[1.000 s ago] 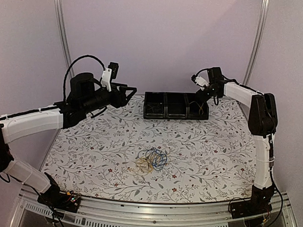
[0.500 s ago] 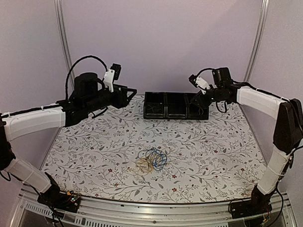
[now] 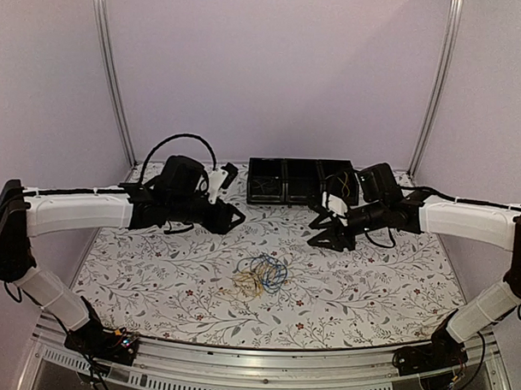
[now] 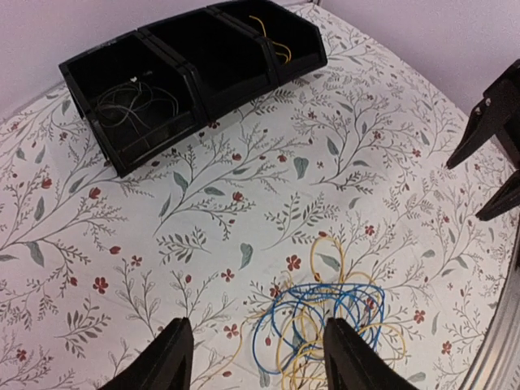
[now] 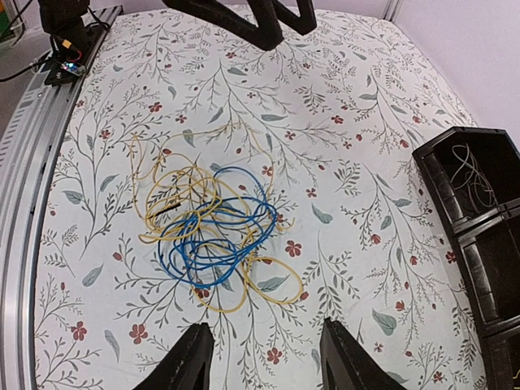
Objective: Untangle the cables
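The left gripper is open and should next go down toward the tabletop onto the yellow cable [image 4: 241,340] where it sticks out of the tangle, because that part of it is clear of the blue loops.
The cables [image 3: 259,276] lie as one tangle of thin blue and yellow-orange loops on the flowered tabletop, near the front middle. My left gripper [image 3: 234,216] hovers behind and left of the tangle, open and empty. In the left wrist view the cables [image 4: 325,317] sit just beyond and right of my left gripper [image 4: 256,329]. My right gripper [image 3: 323,233] hangs behind and right of the tangle, also open with nothing in it. From the right wrist the cables [image 5: 211,236] lie ahead and left of my right gripper [image 5: 266,327].
A row of three black bins [image 3: 301,198] stands at the back centre. In the left wrist view the bins [image 4: 213,101] hold a whitish cable [image 4: 130,101] at one end and a yellow cable [image 4: 272,41] at the other. The metal front rail [image 5: 32,187] borders the table.
The left arm swung down, and the right arm moved toward the front at about the same height. The left gripper dropped from high on the left toward the tangle. The right gripper left the bins and came toward the table's middle.
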{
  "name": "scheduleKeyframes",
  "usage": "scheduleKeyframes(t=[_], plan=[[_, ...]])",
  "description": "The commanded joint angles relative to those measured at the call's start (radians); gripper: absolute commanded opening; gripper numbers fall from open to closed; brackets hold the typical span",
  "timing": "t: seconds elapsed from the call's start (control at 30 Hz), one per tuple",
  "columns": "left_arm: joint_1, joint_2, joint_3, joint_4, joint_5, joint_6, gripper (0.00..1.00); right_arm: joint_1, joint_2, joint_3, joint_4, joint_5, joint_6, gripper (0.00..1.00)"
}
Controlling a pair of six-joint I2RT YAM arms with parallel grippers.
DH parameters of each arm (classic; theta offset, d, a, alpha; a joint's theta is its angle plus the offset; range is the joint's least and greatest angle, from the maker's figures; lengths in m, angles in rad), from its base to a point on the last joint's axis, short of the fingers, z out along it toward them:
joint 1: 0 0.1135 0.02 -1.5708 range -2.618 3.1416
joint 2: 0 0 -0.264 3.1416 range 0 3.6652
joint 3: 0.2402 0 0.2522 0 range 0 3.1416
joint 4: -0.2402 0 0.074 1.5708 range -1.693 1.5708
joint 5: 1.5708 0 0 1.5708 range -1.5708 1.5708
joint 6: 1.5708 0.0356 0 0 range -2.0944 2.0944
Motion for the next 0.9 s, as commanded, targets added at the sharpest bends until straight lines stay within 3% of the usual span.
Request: scheduleKeyframes(t=[0.0, 0.13, 0.4, 0.57, 0.73, 0.87], plan=[[0.035, 0.038, -0.047, -0.147, 0.032, 0.020, 0.58, -0.004, -0.018, -0.028, 0.045, -0.075, -0.025, 0.49], [0.030, 0.140, 0.009, -0.247, -0.014, 0.097, 0.57, -0.004, -0.009, -0.032, 0.048, -0.069, -0.034, 0.49], [0.027, 0.267, 0.071, -0.234, -0.064, 0.142, 0.54, -0.003, 0.026, -0.021, 0.016, -0.022, -0.058, 0.49], [0.028, 0.328, 0.099, -0.214, 0.004, 0.157, 0.49, -0.004, 0.039, -0.027, 0.025, -0.008, -0.062, 0.49], [0.026, 0.377, 0.140, -0.232, 0.048, 0.176, 0.33, -0.004, 0.076, -0.003, -0.006, -0.007, -0.067, 0.49], [0.025, 0.346, 0.146, -0.225, 0.063, 0.181, 0.07, -0.004, 0.075, -0.008, 0.027, 0.013, -0.041, 0.48]])
